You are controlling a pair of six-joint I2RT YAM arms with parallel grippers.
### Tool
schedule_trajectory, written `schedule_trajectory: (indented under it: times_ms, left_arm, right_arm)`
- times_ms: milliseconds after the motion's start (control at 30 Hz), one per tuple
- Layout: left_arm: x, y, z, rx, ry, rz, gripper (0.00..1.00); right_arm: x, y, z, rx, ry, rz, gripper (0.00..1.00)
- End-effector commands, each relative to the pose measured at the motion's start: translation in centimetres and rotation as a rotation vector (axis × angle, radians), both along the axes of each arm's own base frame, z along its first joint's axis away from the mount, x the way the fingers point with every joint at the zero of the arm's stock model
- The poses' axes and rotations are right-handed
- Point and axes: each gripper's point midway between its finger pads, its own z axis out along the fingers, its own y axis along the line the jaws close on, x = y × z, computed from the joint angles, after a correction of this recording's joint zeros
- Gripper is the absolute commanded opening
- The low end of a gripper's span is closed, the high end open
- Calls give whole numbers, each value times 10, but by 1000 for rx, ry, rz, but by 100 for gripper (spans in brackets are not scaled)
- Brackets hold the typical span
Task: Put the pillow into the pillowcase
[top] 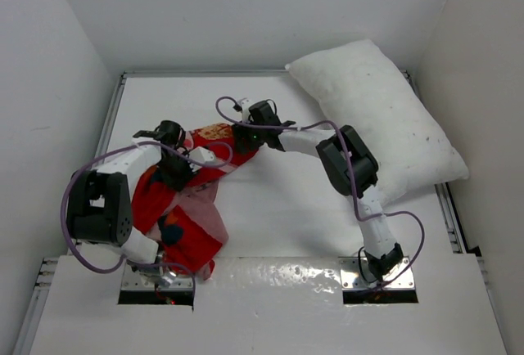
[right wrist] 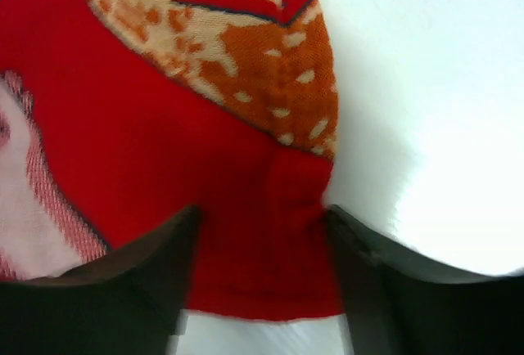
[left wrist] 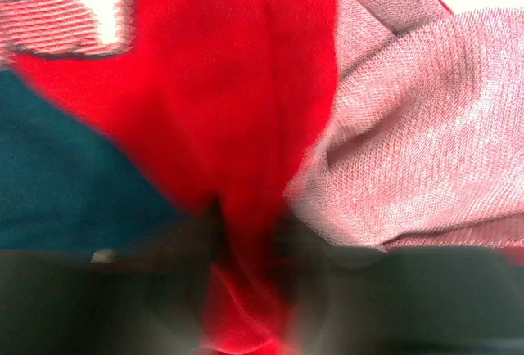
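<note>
I need to lift the fold of the red pillowcase point(top: 184, 216) with my left gripper next, move it outward, then let go while still high above the far tabletop, because the pillowcase lies crumpled.
The white pillow point(top: 385, 118) lies at the far right of the table, touched by neither gripper. The red pillowcase point(top: 184, 216) lies crumpled at the left, its pink inside showing. My left gripper point(top: 174, 172) is shut on a fold of it; in the left wrist view the red cloth point(left wrist: 246, 85) is pinched between my blurred dark fingers point(left wrist: 250, 289). My right gripper point(top: 246, 138) holds the pillowcase's far right edge; in the right wrist view red printed cloth point(right wrist: 164, 126) fills the gap between the fingers point(right wrist: 258, 265). The cloth spans between both grippers.
White walls close in the table point(top: 270, 208) on the left, back and right. Metal rails run along its left point(top: 110, 118) and right point(top: 449, 208) sides. Purple cables point(top: 221, 110) loop off both arms. A white board point(top: 270, 306) covers the near edge.
</note>
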Motion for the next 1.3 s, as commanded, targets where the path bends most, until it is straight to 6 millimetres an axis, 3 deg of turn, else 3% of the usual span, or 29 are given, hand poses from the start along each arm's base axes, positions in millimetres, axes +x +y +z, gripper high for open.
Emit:
schedule_trajectory:
  times_ms: [0, 33, 100, 133, 167, 200, 233, 267, 300, 367, 400, 467, 500, 567, 600, 767, 833, 867, 900, 933, 967, 1000, 1033, 1067, 1100, 1133, 1200, 1233, 1267]
  left_arm:
    - [35, -2, 21, 2, -143, 49, 11]
    - [41, -6, 31, -19, -162, 74, 0]
    - [51, -10, 45, -44, -199, 90, 0]
    - [66, -14, 67, -69, -260, 100, 0]
    - [76, -17, 83, -91, -296, 137, 0]
    - [86, -21, 101, -116, -340, 144, 0]
    - [103, -32, 139, -180, -421, 129, 0]
    - [118, -38, 177, -222, -508, 118, 0]
    - [117, -51, 196, -292, -522, 82, 0]
    - [119, -66, 225, -368, -562, 34, 0]
    - [115, -81, 248, -448, -582, -16, 0]
    - [106, -99, 262, -525, -583, -82, 0]
    - [99, -115, 274, -606, -579, -133, 0]
    - [95, -131, 295, -703, -592, -160, 0]
    - [89, -143, 309, -778, -588, -192, 0]
    - [90, -168, 389, -1048, -590, -109, 0]
    - [81, -176, 407, -1161, -477, -32, 0]
    - [82, -179, 416, -1208, -483, -43, 0]
    - [86, -173, 421, -1229, -486, 10, 0]
    - [93, -166, 406, -1275, -349, 193, 0]
    - [103, -157, 416, -1336, -379, 223, 0]
    - [112, -133, 416, -1419, -274, 396, 0]
    - [124, -118, 398, -1458, -272, 444, 0]
    - [136, -95, 386, -1476, -241, 567, 0]
    - [143, -84, 369, -1457, -246, 620, 4]
    - [148, -74, 335, -1402, -187, 727, 5]
    - [162, -45, 294, -1226, -343, 794, 17]
    - [161, -35, 264, -1135, -317, 890, 24]
    - [170, -10, 249, -1042, -407, 980, 35]
  right_arm:
    - [5, 14, -15, 15, 47, -80, 56]
    - [1, 17, -15, 27, 67, -67, 38]
    - [0, 25, -1, 70, 55, -26, 13]
    - [-3, 27, 5, 95, 62, -15, 0]
    - [-1, 28, 17, 122, 47, -19, 0]
    - [3, 30, 47, 171, 8, -21, 0]
    - [9, 26, 65, 236, -3, -44, 0]
    - [24, 18, 113, 326, -79, -71, 0]
    - [23, 7, 123, 377, -57, -118, 0]
    - [32, -17, 169, 475, -113, -177, 0]
    - [36, -47, 214, 554, -189, -228, 0]
    - [41, -82, 262, 592, -298, -294, 0]
    - [36, -110, 306, 585, -408, -311, 0]
    - [31, -139, 341, 516, -514, -361, 0]
    - [26, -147, 378, 479, -629, -337, 0]
    - [0, -166, 511, 489, -887, -305, 0]
    - [18, -158, 516, 497, -887, -304, 0]
    - [18, -156, 544, 554, -920, -305, 0]
    - [26, -149, 546, 581, -909, -299, 0]
    - [57, -134, 522, 581, -853, -300, 0]
    - [61, -129, 546, 668, -864, -300, 0]
    - [77, -122, 539, 696, -835, -313, 0]
    - [119, -106, 492, 679, -751, -345, 0]
    - [128, -103, 505, 741, -752, -362, 0]
    - [147, -99, 486, 741, -718, -396, 0]
    - [176, -91, 438, 723, -637, -437, 0]
    - [194, -88, 397, 694, -577, -476, 24]
    - [199, -88, 374, 671, -530, -489, 46]
    - [201, -86, 349, 637, -481, -489, 81]
